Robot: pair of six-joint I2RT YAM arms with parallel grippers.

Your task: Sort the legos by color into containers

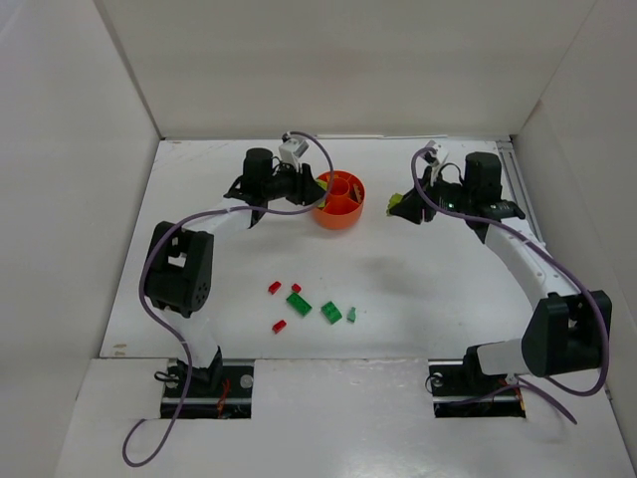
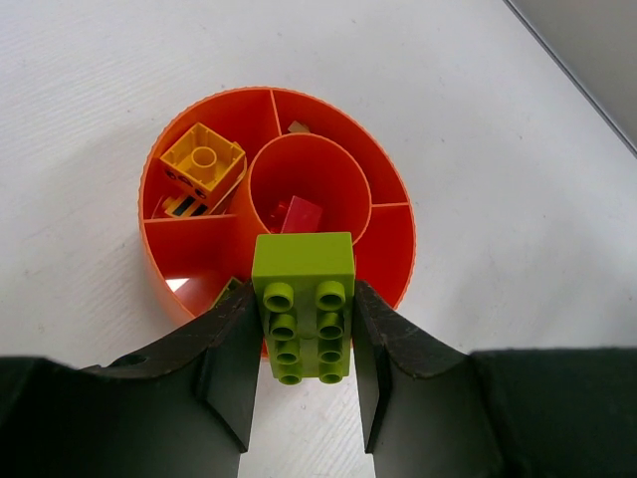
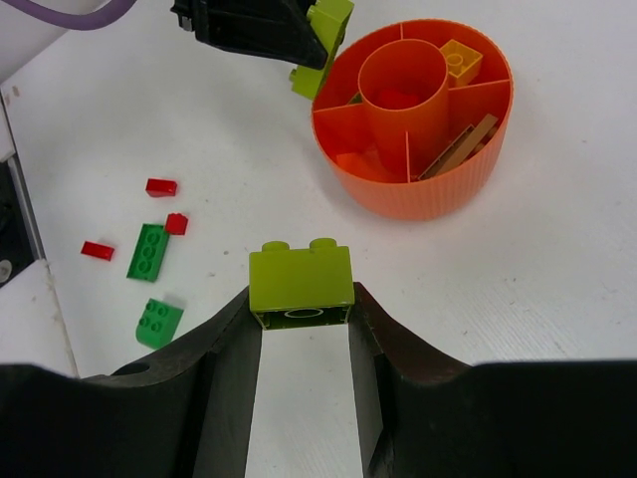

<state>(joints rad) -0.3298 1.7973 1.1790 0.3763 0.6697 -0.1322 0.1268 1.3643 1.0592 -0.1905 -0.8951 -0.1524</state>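
My left gripper moves down to the left in its wrist view next and frees the lime brick. The dish's section beside the yellow brick lies below there.
The orange dish [image 1: 354,211] stands at the table's back centre. It shows in the left wrist view [image 2: 393,234] with a yellow brick [image 2: 203,160] in one compartment and a red brick [image 2: 302,214] in the centre ring. My left gripper [image 2: 304,339] is shut on a long lime brick [image 2: 304,304] just above the dish's near rim. My right gripper [image 3: 304,304] is shut on a short lime brick [image 3: 301,279], right of the dish [image 3: 438,174]. Red bricks [image 1: 275,287] and green bricks [image 1: 299,303] lie on the table's front centre.
White walls enclose the table on three sides. A brown piece [image 3: 460,147] leans in one dish compartment. Loose red and green bricks [image 3: 149,251] lie left in the right wrist view. The left arm [image 3: 254,25] reaches in by the dish.
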